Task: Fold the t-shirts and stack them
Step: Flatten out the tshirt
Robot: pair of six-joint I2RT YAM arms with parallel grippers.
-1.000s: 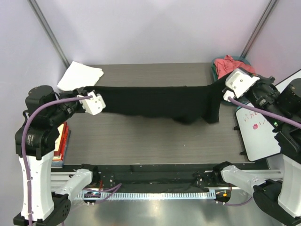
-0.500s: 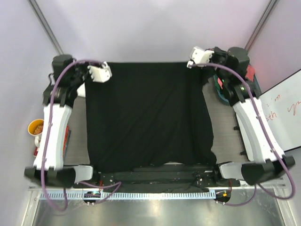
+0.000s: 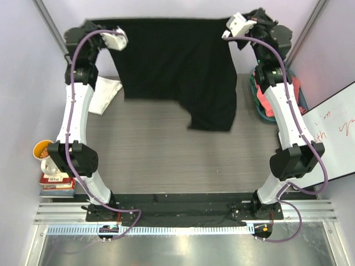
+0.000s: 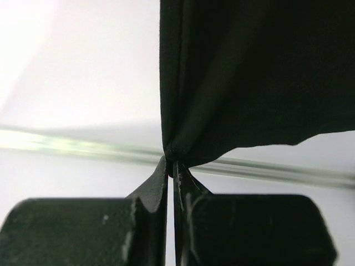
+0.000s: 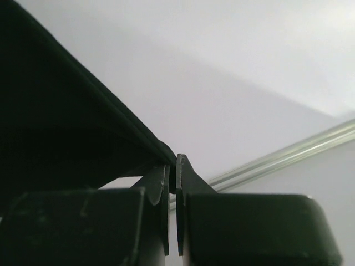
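Note:
The black t-shirt hangs spread above bare tabletop, so it goes down and back in my right gripper over the near part of the grey table (image 3: 223,160) next.
The black t-shirt (image 3: 177,66) hangs spread in the air at the back, held by its two upper corners; its print does not show. My left gripper (image 3: 105,34) is shut on its left corner, and in the left wrist view the cloth (image 4: 249,83) bunches at the closed tips (image 4: 172,164). My right gripper (image 3: 230,29) is shut on the right corner, and in the right wrist view the black hem (image 5: 66,111) runs into the pinch (image 5: 173,160). The white t-shirt (image 3: 102,94) lies at the back left. The coral-pink t-shirt (image 3: 294,88) lies in a bin at the right.
A teal bin (image 3: 258,97) stands at the right edge behind my right arm. A whiteboard (image 3: 333,138) leans at the right. An orange cup (image 3: 43,149) and stacked books (image 3: 55,182) sit at the left. The grey table (image 3: 166,160) lies below the shirt.
Both arms have stretched up and back, lifting the black shirt off the table. It went from bunched, to spread flat, to hanging high at the back.

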